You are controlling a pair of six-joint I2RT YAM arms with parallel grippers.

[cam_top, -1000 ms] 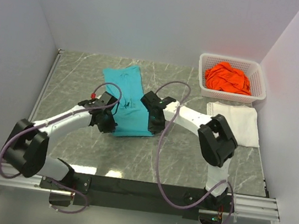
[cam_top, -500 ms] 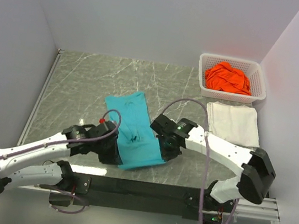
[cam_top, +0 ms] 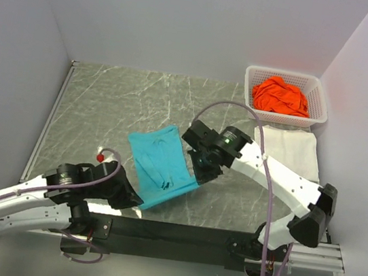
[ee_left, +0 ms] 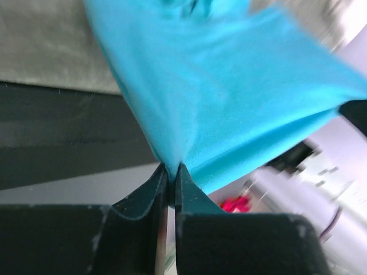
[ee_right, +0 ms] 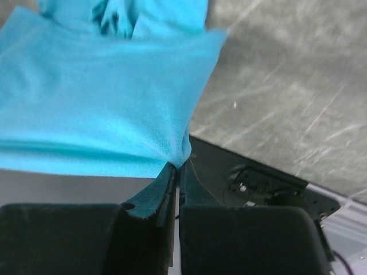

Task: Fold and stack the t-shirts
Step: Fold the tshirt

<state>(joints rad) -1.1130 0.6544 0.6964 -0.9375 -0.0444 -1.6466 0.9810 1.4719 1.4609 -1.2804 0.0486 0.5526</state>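
Observation:
Next I should move my left gripper outward and down over the teal t-shirt's far corner [cam_top: 134, 138] to release the cloth, since that corner lies outward of it and below.
The teal t-shirt [cam_top: 160, 163] hangs stretched between both grippers near the table's front edge, its far end trailing on the marble. My left gripper [cam_top: 136, 198] is shut on its near-left corner, cloth [ee_left: 229, 97] pinched between the fingertips [ee_left: 171, 170]. My right gripper [cam_top: 199, 176] is shut on the near-right corner, with cloth [ee_right: 103, 97] fanning out from the fingertips [ee_right: 178, 166]. A folded white t-shirt [cam_top: 290, 151] lies flat at the right. The orange t-shirt [cam_top: 282, 97] sits crumpled in the basket.
A white lattice basket [cam_top: 251, 92] stands at the back right corner. The black base rail [cam_top: 177, 234] runs along the near edge. Grey walls enclose the left, back and right. Cables loop above both arms.
Both grippers have pulled the teal t-shirt from the middle of the table toward the near edge and lifted its front edge. The left arm has drawn far back and up.

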